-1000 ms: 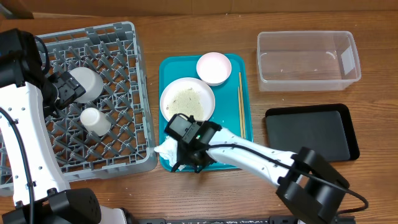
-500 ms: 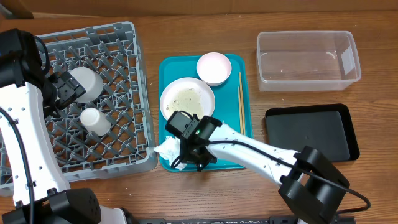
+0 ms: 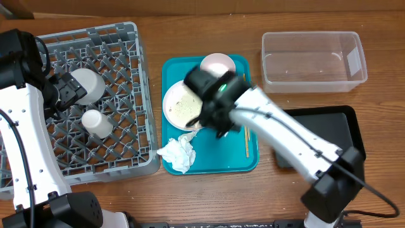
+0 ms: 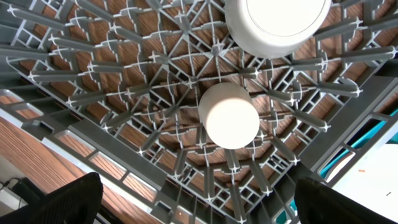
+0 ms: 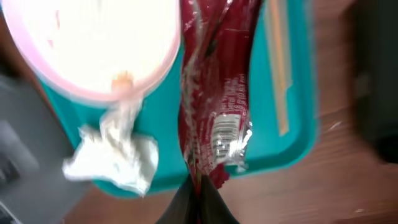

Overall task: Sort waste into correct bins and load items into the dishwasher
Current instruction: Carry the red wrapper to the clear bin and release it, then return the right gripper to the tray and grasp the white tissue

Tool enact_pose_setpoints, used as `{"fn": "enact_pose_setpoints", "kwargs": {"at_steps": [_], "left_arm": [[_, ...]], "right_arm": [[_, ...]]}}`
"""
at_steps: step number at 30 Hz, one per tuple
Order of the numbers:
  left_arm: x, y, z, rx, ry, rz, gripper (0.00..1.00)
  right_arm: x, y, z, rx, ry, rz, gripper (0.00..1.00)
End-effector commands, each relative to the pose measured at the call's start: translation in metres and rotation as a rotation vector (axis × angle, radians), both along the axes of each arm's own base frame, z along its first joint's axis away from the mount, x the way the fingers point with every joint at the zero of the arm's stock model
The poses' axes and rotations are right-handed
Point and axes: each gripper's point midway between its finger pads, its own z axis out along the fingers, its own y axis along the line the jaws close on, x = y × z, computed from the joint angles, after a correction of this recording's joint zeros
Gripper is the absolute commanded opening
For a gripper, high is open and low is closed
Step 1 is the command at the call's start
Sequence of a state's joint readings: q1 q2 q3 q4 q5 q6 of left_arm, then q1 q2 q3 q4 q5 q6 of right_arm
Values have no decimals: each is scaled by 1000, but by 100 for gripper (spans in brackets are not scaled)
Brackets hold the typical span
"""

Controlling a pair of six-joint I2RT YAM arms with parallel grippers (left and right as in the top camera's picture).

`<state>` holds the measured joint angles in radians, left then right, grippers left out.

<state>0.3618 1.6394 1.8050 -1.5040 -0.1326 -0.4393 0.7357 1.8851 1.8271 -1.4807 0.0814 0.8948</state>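
Observation:
My right gripper holds the red foil wrapper. It should first carry the wrapper away from my base, past the chopsticks, to get over the clear plastic tub.
My right gripper [image 5: 200,186] is shut on a red foil wrapper [image 5: 214,93], which hangs above the teal tray [image 5: 292,143]. Overhead, that arm blurs across the plate [image 3: 182,106] that carries rice crumbs. The crumpled napkin [image 3: 178,152] lies at the tray's front left, and chopsticks [image 3: 246,142] lie along its right side. A whitish-pink bowl [image 3: 217,66] sits at the tray's back. My left gripper [image 4: 202,208] stands open over the grey dish rack [image 3: 130,130], above a white cup [image 4: 231,115] and a grey-white bowl [image 4: 277,25].
A clear plastic tub [image 3: 314,85] stands at the back right, with nothing in it. A shallow black tray [image 3: 335,130] lies in front of it, partly under my right arm. The rack fills the left of the table.
My right gripper closed on the red wrapper at the tray's front, lifted it and swung back and right over the plate. The napkin stayed put. The left arm has not moved.

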Motion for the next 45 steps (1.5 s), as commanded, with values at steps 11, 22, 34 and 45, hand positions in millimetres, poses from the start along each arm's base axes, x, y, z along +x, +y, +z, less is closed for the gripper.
{"fn": "enact_pose_setpoints", "kwargs": {"at_steps": [11, 22, 34, 45], "left_arm": [[1, 2, -1, 10, 10, 12, 100], [1, 2, -1, 10, 10, 12, 100], [1, 2, -1, 10, 10, 12, 100], [1, 2, -1, 10, 10, 12, 100]], "right_arm": [[163, -175, 81, 97, -418, -539, 4], [214, -220, 81, 222, -518, -646, 84], [176, -123, 98, 462, -388, -134, 100], [40, -1, 11, 210, -12, 206, 96]]}}
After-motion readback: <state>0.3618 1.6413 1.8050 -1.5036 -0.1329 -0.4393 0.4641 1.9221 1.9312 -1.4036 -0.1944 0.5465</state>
